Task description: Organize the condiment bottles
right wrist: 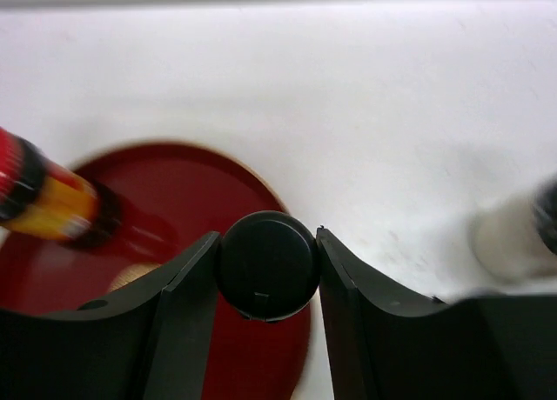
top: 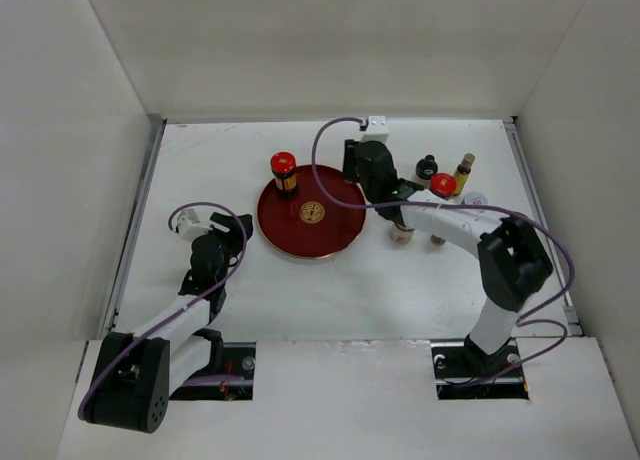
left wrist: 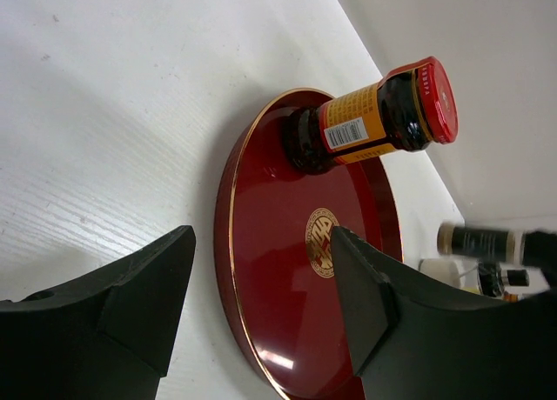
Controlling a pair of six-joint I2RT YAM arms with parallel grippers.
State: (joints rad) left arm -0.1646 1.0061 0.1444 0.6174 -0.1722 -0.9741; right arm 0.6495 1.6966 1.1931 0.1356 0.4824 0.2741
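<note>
The right gripper moves down and to the left in the top view toward clear tray beside the brown jar next and lowers the bottle.
A round red tray lies mid-table. A brown jar with a red lid stands on its far rim; it also shows in the left wrist view and, blurred, in the right wrist view. My right gripper is shut on a small black-capped bottle and holds it over the tray's right edge. My left gripper is open and empty, left of the tray. More bottles stand to the right: a black-capped one, a red-lidded jar, a slim yellowish bottle and white-lidded jars.
Two more small jars stand under the right forearm, just right of the tray. White walls close the table on the left, back and right. A purple cable loops over each arm.
</note>
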